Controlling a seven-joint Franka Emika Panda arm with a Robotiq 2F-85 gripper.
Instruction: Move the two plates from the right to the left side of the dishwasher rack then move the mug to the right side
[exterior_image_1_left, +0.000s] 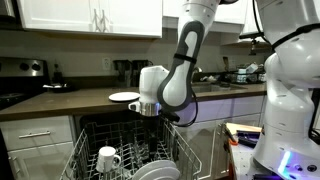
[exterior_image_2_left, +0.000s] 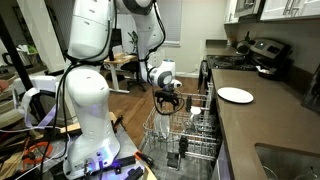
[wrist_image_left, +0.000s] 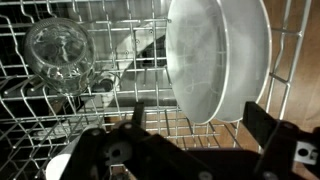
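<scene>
I should lower my gripper down over the top rim of the plate (wrist_image_left: 225, 67) nearer the mug, since it lines up with the gap between my open fingers.
The two plates (wrist_image_left: 215, 55) stand upright side by side in the dishwasher rack (wrist_image_left: 40, 120) in the wrist view. They also show low in an exterior view (exterior_image_1_left: 152, 172). The mug (wrist_image_left: 60, 50) sits in the rack to their left, seen from above, and it shows as a white mug in an exterior view (exterior_image_1_left: 108, 158). My gripper (wrist_image_left: 200, 128) is open and empty, with its dark fingers spread just above the plates' top rims. It hangs over the pulled-out rack in both exterior views (exterior_image_1_left: 150, 110) (exterior_image_2_left: 168, 97).
A lone thin white plate (exterior_image_1_left: 124, 97) (exterior_image_2_left: 236, 95) lies on the dark countertop above the dishwasher. The rack (exterior_image_2_left: 185, 130) is pulled out over the open door. A white robot base (exterior_image_2_left: 85, 110) and cabling stand beside it. Kitchen items line the counter's back.
</scene>
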